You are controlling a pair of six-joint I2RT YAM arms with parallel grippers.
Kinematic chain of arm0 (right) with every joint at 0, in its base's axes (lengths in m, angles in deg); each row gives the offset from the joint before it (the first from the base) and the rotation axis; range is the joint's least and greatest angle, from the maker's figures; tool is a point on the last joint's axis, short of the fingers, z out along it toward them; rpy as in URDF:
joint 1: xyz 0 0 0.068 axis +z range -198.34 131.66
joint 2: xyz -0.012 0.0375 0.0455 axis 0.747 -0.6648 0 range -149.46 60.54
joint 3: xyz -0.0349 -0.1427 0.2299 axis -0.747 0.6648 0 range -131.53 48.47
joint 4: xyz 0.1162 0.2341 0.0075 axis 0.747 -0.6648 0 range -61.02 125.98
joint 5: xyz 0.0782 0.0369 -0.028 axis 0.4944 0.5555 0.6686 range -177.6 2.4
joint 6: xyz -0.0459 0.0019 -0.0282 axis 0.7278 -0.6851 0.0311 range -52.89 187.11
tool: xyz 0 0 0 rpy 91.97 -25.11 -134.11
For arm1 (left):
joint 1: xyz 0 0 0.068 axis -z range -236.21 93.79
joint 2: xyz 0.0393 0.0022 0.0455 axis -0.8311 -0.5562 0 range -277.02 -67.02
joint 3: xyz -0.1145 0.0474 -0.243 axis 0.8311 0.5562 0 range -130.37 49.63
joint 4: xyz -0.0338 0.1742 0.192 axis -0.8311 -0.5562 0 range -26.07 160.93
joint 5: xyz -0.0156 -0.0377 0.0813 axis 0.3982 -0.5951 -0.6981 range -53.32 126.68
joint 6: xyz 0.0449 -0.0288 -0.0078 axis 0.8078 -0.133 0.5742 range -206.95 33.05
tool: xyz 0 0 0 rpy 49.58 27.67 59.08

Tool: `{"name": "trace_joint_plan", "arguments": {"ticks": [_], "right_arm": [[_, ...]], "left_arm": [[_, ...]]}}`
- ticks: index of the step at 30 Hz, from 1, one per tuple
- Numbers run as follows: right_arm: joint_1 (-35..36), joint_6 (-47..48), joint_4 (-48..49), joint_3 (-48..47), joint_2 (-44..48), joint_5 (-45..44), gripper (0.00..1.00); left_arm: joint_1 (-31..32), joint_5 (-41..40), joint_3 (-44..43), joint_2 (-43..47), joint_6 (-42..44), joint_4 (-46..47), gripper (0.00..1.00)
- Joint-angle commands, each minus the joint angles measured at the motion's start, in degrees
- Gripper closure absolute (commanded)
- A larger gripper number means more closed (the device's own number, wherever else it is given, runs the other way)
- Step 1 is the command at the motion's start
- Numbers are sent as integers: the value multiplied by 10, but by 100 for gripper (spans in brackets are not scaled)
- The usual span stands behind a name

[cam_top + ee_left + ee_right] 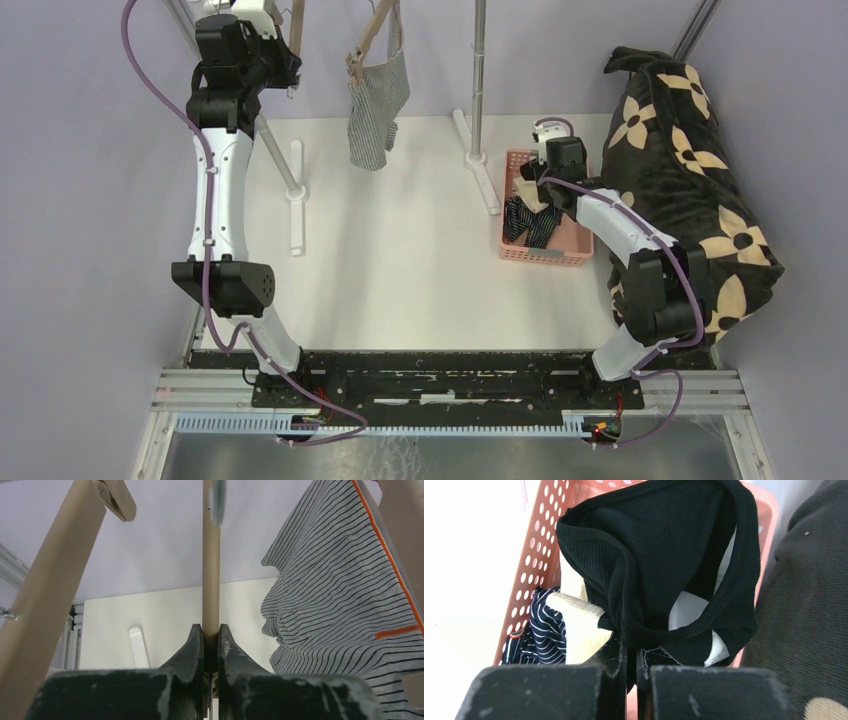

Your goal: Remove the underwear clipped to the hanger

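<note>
I will lower the plain black underwear (659,555) with my right gripper onto the pale cloth in the pink basket and let go; the navy striped underwear already lies there.
The grey-and-white striped underwear (378,108) hangs clipped to the tan wooden hanger (368,40) at the top; it also shows in the left wrist view (340,595). My left gripper (210,632) is shut on a tan bar of the hanger (211,570), up at the far left (285,45). My right gripper (630,652) is shut on the plain black underwear (659,555) over the pink basket (572,250). The navy striped underwear (540,630) lies in the basket (531,565), also seen from the top (530,222).
A rack stands at the back: a metal pole (479,70) and white feet (296,190), (482,175). The large black blanket with tan flowers (690,150) is heaped at the right, just beside the basket. A tan clip (117,500) hangs at upper left.
</note>
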Motion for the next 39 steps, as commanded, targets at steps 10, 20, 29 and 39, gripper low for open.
{"name": "trace_joint_plan", "arguments": {"ticks": [10, 20, 29, 39], "right_arm": [[-4, -12, 23, -4, -43, 12, 99], [-4, -22, 23, -18, -67, 14, 81], [-4, -42, 24, -20, -61, -2, 37], [-4, -39, 102, 42, 63, -14, 20]], "left_arm": [[-13, 10, -3, 10, -58, 63, 63], [-13, 9, 97, 114, -63, 113, 48], [-12, 3, 182, 221, -69, 139, 42], [-12, -4, 234, 296, -81, 138, 41]]}}
